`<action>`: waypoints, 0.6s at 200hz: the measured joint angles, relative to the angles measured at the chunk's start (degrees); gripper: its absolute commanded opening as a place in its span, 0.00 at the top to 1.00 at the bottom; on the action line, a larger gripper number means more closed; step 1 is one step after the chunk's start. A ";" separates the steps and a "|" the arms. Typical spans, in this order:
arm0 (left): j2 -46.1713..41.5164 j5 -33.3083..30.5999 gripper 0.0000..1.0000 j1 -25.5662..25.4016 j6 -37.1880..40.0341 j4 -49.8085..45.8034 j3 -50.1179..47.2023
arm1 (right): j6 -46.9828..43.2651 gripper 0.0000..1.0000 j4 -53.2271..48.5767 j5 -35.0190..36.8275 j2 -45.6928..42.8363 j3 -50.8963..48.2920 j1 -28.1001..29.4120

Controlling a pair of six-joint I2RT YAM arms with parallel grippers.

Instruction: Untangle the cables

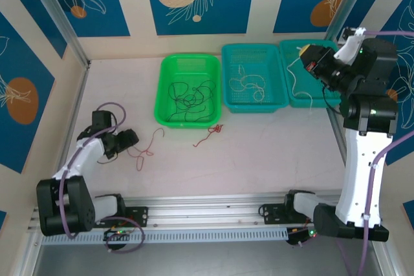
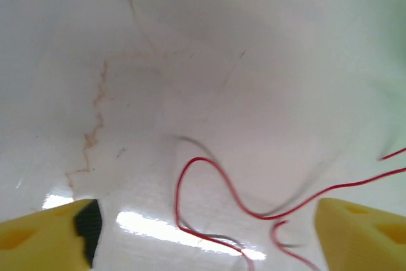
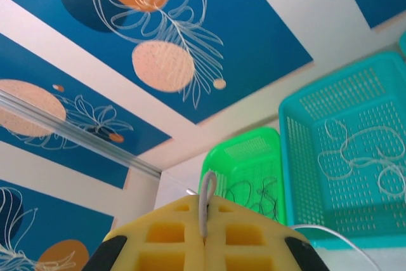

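Note:
I should raise my right gripper, move it over the middle teal basket [image 1: 249, 85] [image 3: 355, 157], lower it and release the cable, because that basket holds whitish cables like this one.
My left gripper [image 1: 127, 140] lies low on the table at the left, jaws wide open. In the left wrist view its yellow fingertips [image 2: 44, 239] stand far apart, and a thin red cable [image 2: 190, 176] curls on the table between them, touching neither. The same red cable [image 1: 147, 152] runs right from that gripper, and a second red clump [image 1: 217, 128] lies below the green basket. My right gripper [image 1: 309, 63] is raised at the back right, shut on a pale whitish cable [image 3: 206, 198] that loops up from between the pads. This whitish cable [image 1: 292, 79] dangles over the right teal basket [image 1: 323, 100].
A green basket [image 1: 165, 88] holds tangled black cables [image 1: 191, 98]. The middle teal basket [image 1: 279, 75] holds whitish cables [image 1: 249, 85]. Both baskets appear in the right wrist view: green basket [image 3: 238, 157], teal basket [image 3: 298, 157]. Patterned walls close the back and sides.

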 measured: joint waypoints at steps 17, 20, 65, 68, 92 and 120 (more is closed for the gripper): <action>-2.49 -0.04 0.03 0.00 1.14 -1.49 3.74 | -0.09 1.00 0.02 0.79 2.05 5.07 -0.15; -2.89 -0.04 0.03 0.00 1.53 -1.66 4.48 | -0.13 1.00 0.00 0.90 2.54 6.21 -0.20; -7.06 3.54 0.03 -0.07 2.45 -3.19 14.21 | 0.20 1.00 1.14 1.14 10.56 20.63 -0.22; -7.28 4.02 0.03 -0.17 2.29 -3.21 14.60 | 0.50 1.00 1.33 1.11 11.15 21.46 -0.22; -9.09 7.69 0.03 -1.86 0.50 -3.04 17.35 | 3.04 1.00 3.98 0.70 17.00 28.39 0.04; -9.68 10.95 0.03 -8.59 -0.57 -2.05 20.02 | 7.45 1.00 7.13 -0.17 27.06 40.09 1.27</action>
